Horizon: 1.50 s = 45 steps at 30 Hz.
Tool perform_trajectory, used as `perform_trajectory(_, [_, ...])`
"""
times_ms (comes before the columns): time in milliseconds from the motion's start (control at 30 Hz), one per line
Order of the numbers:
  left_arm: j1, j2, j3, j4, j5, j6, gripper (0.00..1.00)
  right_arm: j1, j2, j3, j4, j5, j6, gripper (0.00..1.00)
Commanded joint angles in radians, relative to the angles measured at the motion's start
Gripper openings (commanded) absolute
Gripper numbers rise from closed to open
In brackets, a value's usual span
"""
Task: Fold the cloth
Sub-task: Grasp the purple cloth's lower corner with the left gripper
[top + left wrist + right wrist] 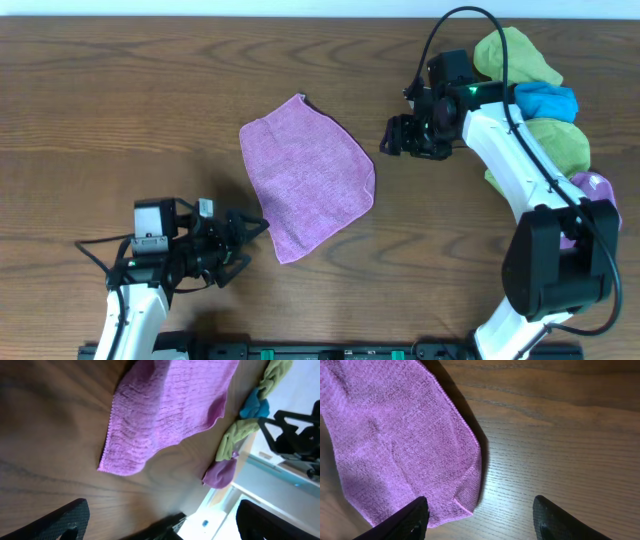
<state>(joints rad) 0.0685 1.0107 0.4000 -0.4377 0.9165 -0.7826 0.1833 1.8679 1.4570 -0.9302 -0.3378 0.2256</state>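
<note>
Next I need to lower my left gripper and shift it to the right in the overhead view onto the cloth's near corner, since its fingers still frame bare table.
The mauve cloth [305, 182] lies spread flat on the wooden table, turned like a diamond. It also shows in the left wrist view [165, 415] and the right wrist view [395, 440]. My left gripper [243, 240] is open and empty, just left of the cloth's near corner. My right gripper [392, 137] is open and empty, just right of the cloth's right corner. In the right wrist view that corner lies between my fingers [480, 522]. In the left wrist view my fingers [160, 525] frame bare table short of the cloth's edge. No tag shows.
A pile of other cloths lies at the table's right edge: green [515, 55], blue [548, 101], green [560, 140] and lavender-purple [598, 190]. The right arm [510, 160] reaches over them. The table's front edge is near the left arm's base [135, 320].
</note>
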Motion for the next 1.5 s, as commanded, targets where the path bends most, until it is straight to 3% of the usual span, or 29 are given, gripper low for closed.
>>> perform_trajectory(0, [0.004,-0.001,-0.059,0.05,0.018,-0.085,0.95,-0.002,-0.019,-0.004,0.006,-0.045,-0.013,0.67])
perform_trajectory(333, [-0.003,0.013,-0.119,0.111,-0.023,-0.116,0.95,0.0,-0.019,-0.004,0.026,-0.063,-0.01,0.68])
perform_trajectory(800, [-0.121,0.212,-0.119,0.32,-0.078,-0.15,0.95,0.0,-0.019,-0.004,0.03,-0.063,-0.002,0.68])
perform_trajectory(967, [-0.178,0.278,-0.119,0.441,-0.087,-0.212,0.95,-0.001,-0.019,-0.004,0.029,-0.063,-0.002,0.68])
perform_trajectory(1367, [-0.287,0.378,-0.119,0.536,-0.171,-0.258,1.0,-0.001,-0.019,-0.004,0.03,-0.063,-0.002,0.68])
perform_trajectory(1467, [-0.298,0.402,-0.119,0.547,-0.198,-0.261,0.76,-0.001,-0.019,-0.004,0.029,-0.063,-0.002,0.68])
